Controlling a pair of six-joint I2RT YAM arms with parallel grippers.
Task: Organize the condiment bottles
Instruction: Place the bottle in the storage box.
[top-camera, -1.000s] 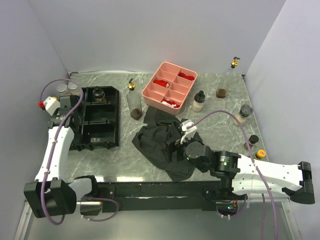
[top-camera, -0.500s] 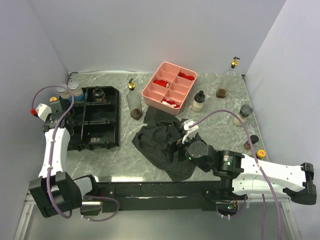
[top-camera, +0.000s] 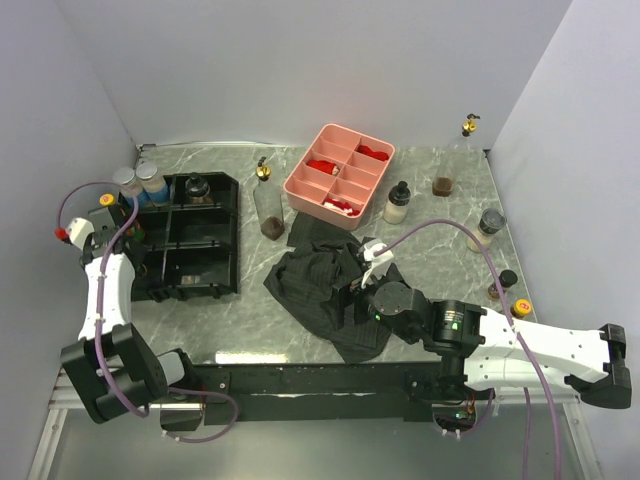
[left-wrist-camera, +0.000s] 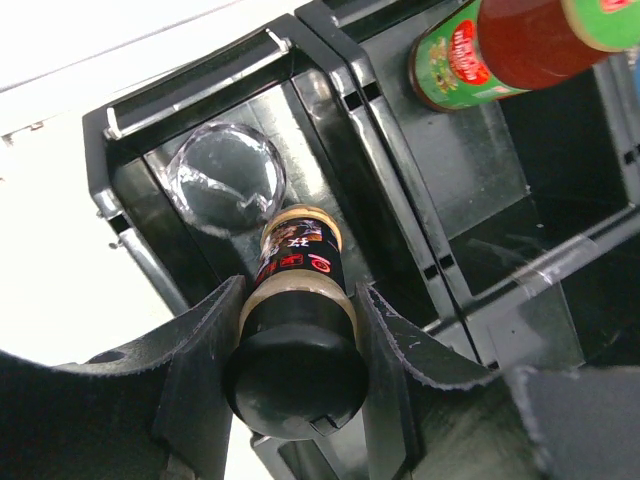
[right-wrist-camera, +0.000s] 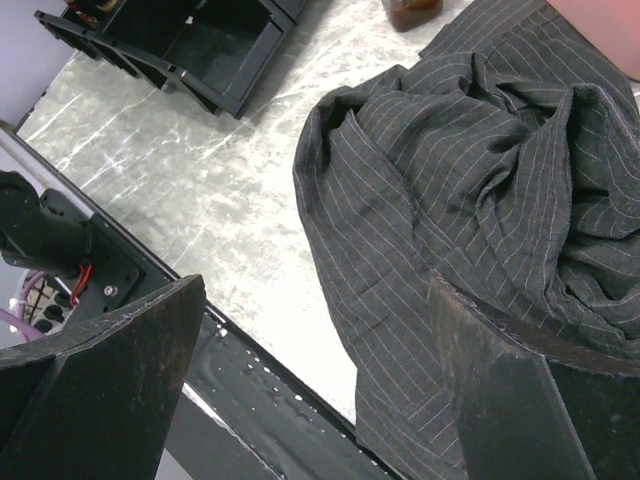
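I should lower the black-capped bottle in my left gripper next, onto the bottom of the tray's section beside the clear round jar, where there is still space.
My left gripper (left-wrist-camera: 298, 296) is shut on a black-capped bottle (left-wrist-camera: 296, 350) with a black and red label. It holds the bottle over the left end of the black divided tray (left-wrist-camera: 330, 110). In the top view this gripper (top-camera: 122, 222) is at the tray's (top-camera: 225, 235) left side. A clear round jar (left-wrist-camera: 225, 188) sits in the compartment below. A red sauce bottle (left-wrist-camera: 505, 45) with a green label stands in the neighbouring compartment. My right gripper (right-wrist-camera: 315, 290) is open and empty above a dark striped cloth (right-wrist-camera: 470, 180), and it also shows in the top view (top-camera: 352, 290).
Two grey-capped jars (top-camera: 137, 181) stand at the tray's far left corner. A gold-capped clear bottle (top-camera: 266, 200) stands beside the pink tray (top-camera: 296, 183). Several more bottles stand at the right: a black-capped one (top-camera: 397, 203), a brown jar (top-camera: 442, 185), a grey-capped jar (top-camera: 489, 225), and a yellow-capped one (top-camera: 520, 309).
My left arm has swung left and toward the near side, uncovering the two grey-capped jars by the tray's corner. My right arm has barely moved.
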